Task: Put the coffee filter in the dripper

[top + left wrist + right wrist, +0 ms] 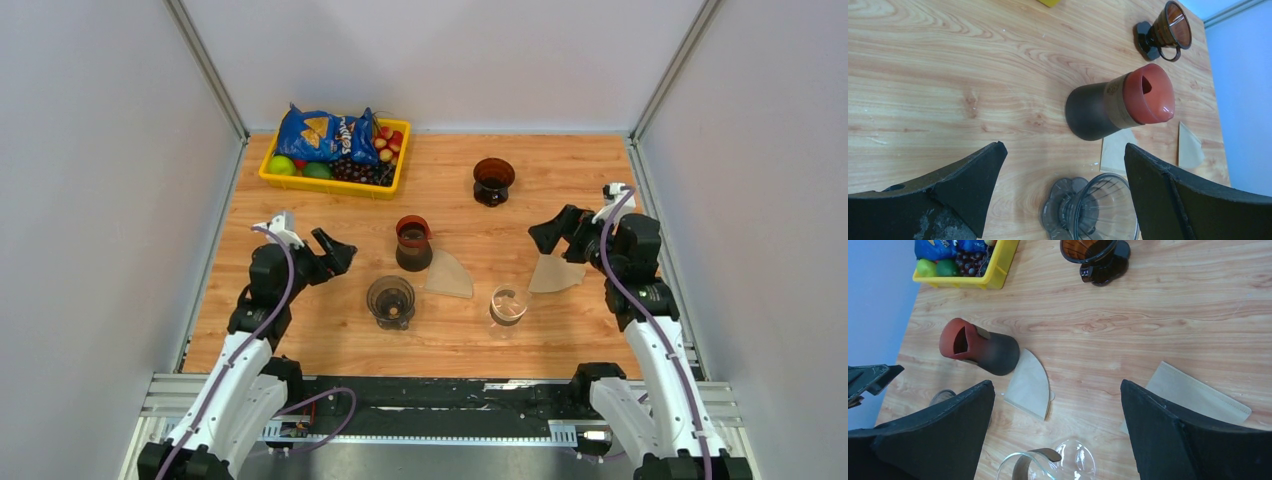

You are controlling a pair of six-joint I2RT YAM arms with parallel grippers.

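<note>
My left gripper will move back and across next, because the grey dripper is lower and off to one side, and then go down onto its rim (376, 289) (1088, 194).
Two tan paper coffee filters lie flat on the wooden table: one (449, 275) beside the carafe and one (557, 274) under my right gripper. They also show in the right wrist view (1028, 385) (1193, 395). A clear grey dripper (390, 301) stands near the front centre, and shows in the left wrist view (1093, 210). A brown dripper (493, 181) stands at the back. My left gripper (330, 255) (1064, 150) is open and empty, left of the grey dripper. My right gripper (560, 235) (1055, 390) is open and empty above the table.
A dark carafe with a red lid (413, 243) stands behind the grey dripper. A clear glass cup (508, 305) stands between the two filters. A yellow tray (280, 180) holding a chip bag and fruit sits at the back left.
</note>
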